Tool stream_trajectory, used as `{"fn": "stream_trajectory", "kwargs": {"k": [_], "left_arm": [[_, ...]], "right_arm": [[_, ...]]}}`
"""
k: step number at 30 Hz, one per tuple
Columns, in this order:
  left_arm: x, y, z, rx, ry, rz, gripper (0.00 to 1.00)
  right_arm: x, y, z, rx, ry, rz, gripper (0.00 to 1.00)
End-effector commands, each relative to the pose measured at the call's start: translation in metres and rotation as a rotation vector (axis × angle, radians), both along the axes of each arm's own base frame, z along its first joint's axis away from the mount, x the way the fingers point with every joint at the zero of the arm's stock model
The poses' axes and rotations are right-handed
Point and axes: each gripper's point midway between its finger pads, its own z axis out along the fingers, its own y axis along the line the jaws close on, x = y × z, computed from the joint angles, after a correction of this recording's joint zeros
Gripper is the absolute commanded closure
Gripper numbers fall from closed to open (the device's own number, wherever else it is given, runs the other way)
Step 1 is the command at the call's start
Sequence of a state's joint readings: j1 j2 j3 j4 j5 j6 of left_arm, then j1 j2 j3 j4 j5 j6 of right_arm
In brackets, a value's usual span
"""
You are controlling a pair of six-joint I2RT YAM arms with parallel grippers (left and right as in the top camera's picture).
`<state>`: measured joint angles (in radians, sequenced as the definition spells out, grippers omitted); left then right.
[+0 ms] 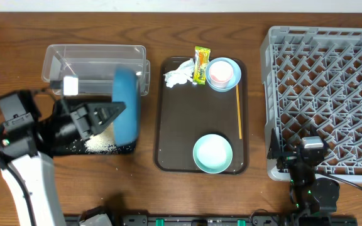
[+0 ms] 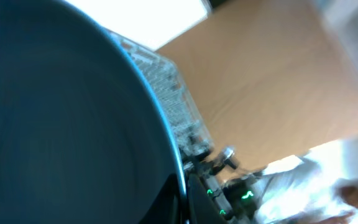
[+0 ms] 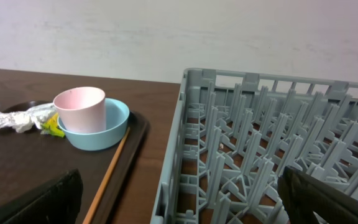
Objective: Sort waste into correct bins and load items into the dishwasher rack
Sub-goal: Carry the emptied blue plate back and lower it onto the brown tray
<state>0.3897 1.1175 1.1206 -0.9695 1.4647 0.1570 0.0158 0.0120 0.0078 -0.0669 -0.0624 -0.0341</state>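
The serving tray's bare middle (image 1: 184, 108) is to the right of my left gripper in the overhead view. My left gripper needs to swing there next, turning the tipped plate flat, then go down and release the plate (image 1: 126, 103).
My left gripper (image 1: 119, 112) is shut on the dark-blue plate (image 1: 126, 103), held tilted on edge over the black tray (image 1: 65, 147), where the heap of rice (image 1: 102, 144) lies. The plate fills the left half of the left wrist view (image 2: 67, 124). The clear container (image 1: 96, 63) stands behind. On the brown serving tray (image 1: 168, 157) lie the white tissue (image 1: 178, 75), the yellow-green wrapper (image 1: 201, 64), the pink cup (image 1: 219, 73) inside a pale blue bowl (image 1: 233, 76), the orange stick (image 1: 239, 113) and a second bowl (image 1: 213, 153). My right gripper (image 3: 179, 199) is open at the near left corner of the grey rack (image 1: 329, 94).
The rack (image 3: 272, 155) fills the right side of the right wrist view, with the stick (image 3: 114, 165), cup (image 3: 79, 109) and tissue (image 3: 14, 118) to its left. Bare wood lies between the serving tray and the rack.
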Motion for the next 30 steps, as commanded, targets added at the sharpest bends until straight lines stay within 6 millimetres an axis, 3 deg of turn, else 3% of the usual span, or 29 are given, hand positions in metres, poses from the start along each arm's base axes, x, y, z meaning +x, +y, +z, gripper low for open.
{"fn": "stream_trajectory", "kwargs": {"k": [1,4,8,13,17,23,30], "left_arm": [[0.02,-0.001,-0.017,0.132,0.226,0.188,0.94],[0.033,-0.015,-0.017,0.242,0.188,0.266,0.94],[0.045,-0.055,-0.012,0.342,0.086,0.288,0.94],[0.061,-0.103,-0.028,0.514,-0.023,0.347,0.94],[0.074,-0.124,-0.06,0.69,-0.049,0.437,0.94],[0.087,-0.176,-0.117,0.784,-0.036,0.362,0.94],[0.097,-0.189,-0.176,0.871,0.045,0.328,0.94]], "right_arm": [[0.0,-0.003,-0.001,-0.009,0.0,-0.014,0.01],[0.0,-0.003,-0.001,-0.008,0.0,-0.014,0.01],[0.0,-0.003,-0.001,-0.009,0.0,-0.014,0.01],[0.0,-0.003,-0.001,-0.008,0.0,-0.014,0.01],[0.0,-0.003,-0.001,-0.008,0.0,-0.014,0.01],[0.0,-0.003,-0.001,-0.008,0.0,-0.014,0.01],[0.0,-0.003,-0.001,-0.008,0.0,-0.014,0.01]]}}
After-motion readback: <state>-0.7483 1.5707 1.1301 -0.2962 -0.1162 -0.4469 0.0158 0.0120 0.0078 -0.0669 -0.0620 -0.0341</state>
